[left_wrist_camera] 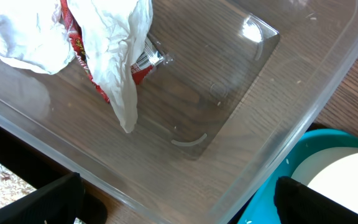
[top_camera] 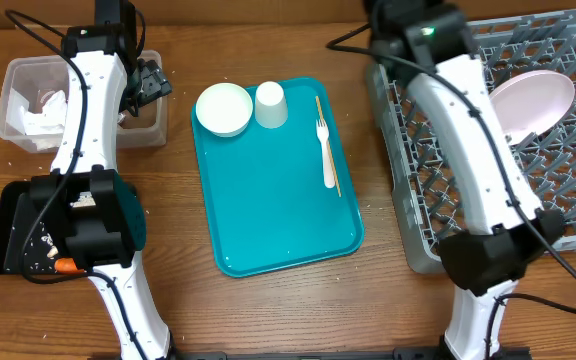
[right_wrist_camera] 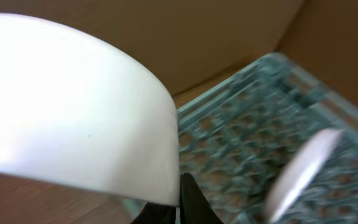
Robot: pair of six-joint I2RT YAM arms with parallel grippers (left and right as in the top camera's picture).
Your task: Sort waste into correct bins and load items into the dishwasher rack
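Next, my right gripper should shift right in the overhead view, lower the bowl and release it, since the rack's empty wires beside the plate lie below and to that side.
My left gripper [left_wrist_camera: 182, 205] hangs open over the near corner of the clear tub [left_wrist_camera: 241, 81], nothing between its fingers. In the tub lie crumpled white napkins [left_wrist_camera: 114, 50] and a red foil wrapper [left_wrist_camera: 79, 46]. My right gripper [right_wrist_camera: 180, 202] is shut on the rim of a white bowl [right_wrist_camera: 73, 106], held beside the grey dishwasher rack [top_camera: 568, 190]. A pale pinkish plate [top_camera: 533, 100] stands in the rack. On the teal tray [top_camera: 278, 210] sit another white bowl [top_camera: 224, 108], a white cup [top_camera: 271, 104] and a white fork [top_camera: 326, 155]. The black tray [top_camera: 8, 225] holds crumbs and an orange carrot [top_camera: 65, 266].
A thin wooden stick [top_camera: 330, 160] lies beside the fork on the teal tray. Both arm bases stand at the table's front edge. A brown cardboard wall rises behind the rack in the right wrist view.
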